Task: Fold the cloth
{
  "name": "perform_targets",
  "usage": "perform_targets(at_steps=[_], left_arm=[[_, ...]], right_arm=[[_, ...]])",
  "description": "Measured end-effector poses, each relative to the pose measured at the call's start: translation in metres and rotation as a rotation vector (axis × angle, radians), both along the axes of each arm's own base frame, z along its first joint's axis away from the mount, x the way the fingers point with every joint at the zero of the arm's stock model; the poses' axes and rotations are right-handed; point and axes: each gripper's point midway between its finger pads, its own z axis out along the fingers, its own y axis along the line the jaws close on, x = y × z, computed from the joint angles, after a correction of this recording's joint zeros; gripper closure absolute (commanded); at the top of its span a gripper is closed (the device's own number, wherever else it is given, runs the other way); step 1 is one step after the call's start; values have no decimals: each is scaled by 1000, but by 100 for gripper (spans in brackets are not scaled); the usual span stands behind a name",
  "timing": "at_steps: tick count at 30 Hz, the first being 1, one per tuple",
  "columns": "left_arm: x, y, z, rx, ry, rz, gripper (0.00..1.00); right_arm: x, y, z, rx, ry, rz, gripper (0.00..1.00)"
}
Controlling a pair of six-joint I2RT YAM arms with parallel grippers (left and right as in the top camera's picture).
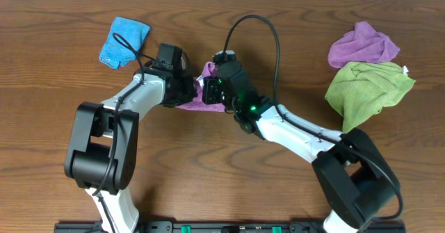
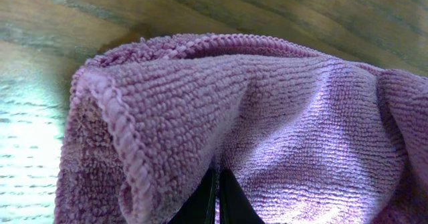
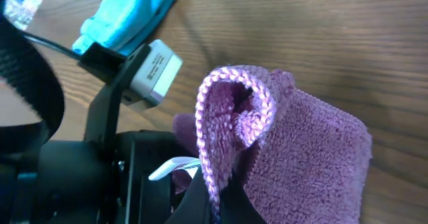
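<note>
My left gripper goes left in the overhead view toward the tabletop near the blue cloth next and makes room over the purple cloth, since my right gripper holds the hem.
A small purple cloth lies bunched at the table's middle, between my two grippers. My left gripper meets it from the left and is shut on the purple cloth, its black fingertips pinching a fold. My right gripper meets it from the right and is shut on the cloth's stitched hem, which loops up above the fingertips. The two grippers are almost touching; the left arm fills the left of the right wrist view.
A folded blue cloth lies at the back left and also shows in the right wrist view. A crumpled purple cloth and a crumpled green cloth lie at the back right. A black cable arcs above the right arm.
</note>
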Motion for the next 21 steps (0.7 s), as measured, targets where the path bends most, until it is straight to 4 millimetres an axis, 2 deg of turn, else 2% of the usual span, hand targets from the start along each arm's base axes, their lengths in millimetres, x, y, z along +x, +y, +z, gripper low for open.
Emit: perform_targets(at_steps=[5, 14, 21], left_arm=[[4, 11, 11, -27, -10, 31, 94], [19, 47, 58, -48, -115, 107, 94], [18, 64, 63, -41, -112, 137, 94]], right_arm=[[0, 6, -5, 4, -5, 8, 99], [4, 16, -14, 14, -27, 22, 99], [5, 26, -5, 41, -66, 36, 99]])
